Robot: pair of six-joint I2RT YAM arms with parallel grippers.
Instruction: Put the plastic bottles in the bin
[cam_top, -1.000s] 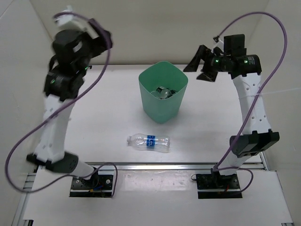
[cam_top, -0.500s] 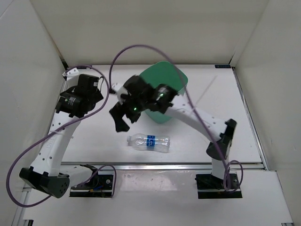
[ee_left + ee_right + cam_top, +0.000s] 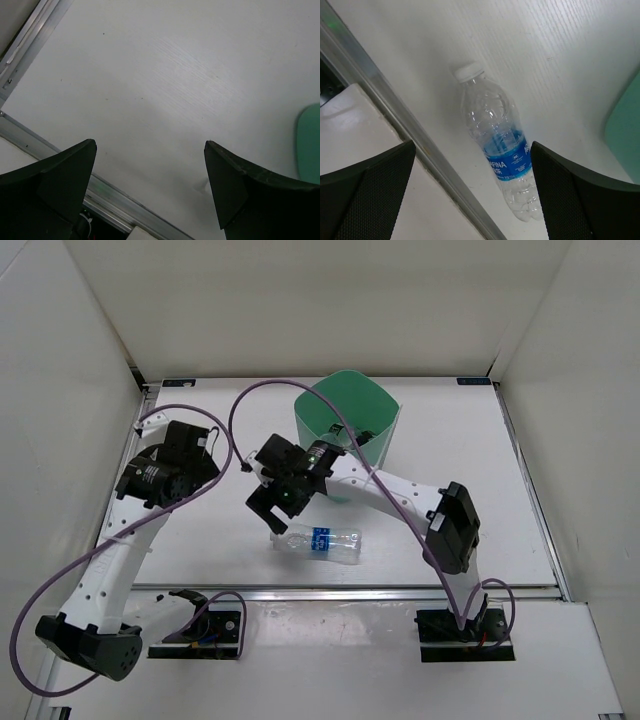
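My right gripper is above the bottle's clear shoulder [image 3: 298, 537] [image 3: 491, 116], which is to its right in the top view, so I will move it down and toward the label onto that spot.
The longer blue-labelled plastic bottle [image 3: 318, 541] lies on its side on the white table near the front edge, cap to the left. It fills the middle of the right wrist view [image 3: 497, 150]. My right gripper [image 3: 272, 512] is open and empty, hovering just above the bottle's cap end, its jaws wide on either side of it [image 3: 472, 146]. The mint-green bin [image 3: 372, 407] stands upright behind it. My right arm crosses the bin and leaves most of its inside in view. My left gripper [image 3: 178, 468] is open and empty over bare table at the left [image 3: 150, 145].
A metal rail [image 3: 350, 590] runs along the table's front edge, close to the bottle; it also shows in the right wrist view [image 3: 395, 115]. White walls enclose the table on three sides. A sliver of the bin [image 3: 310, 145] shows at the right of the left wrist view.
My right arm has swung from the far right across the bin and come down over the bottle. My left arm has lowered from high at the far left. The bottle has not moved.
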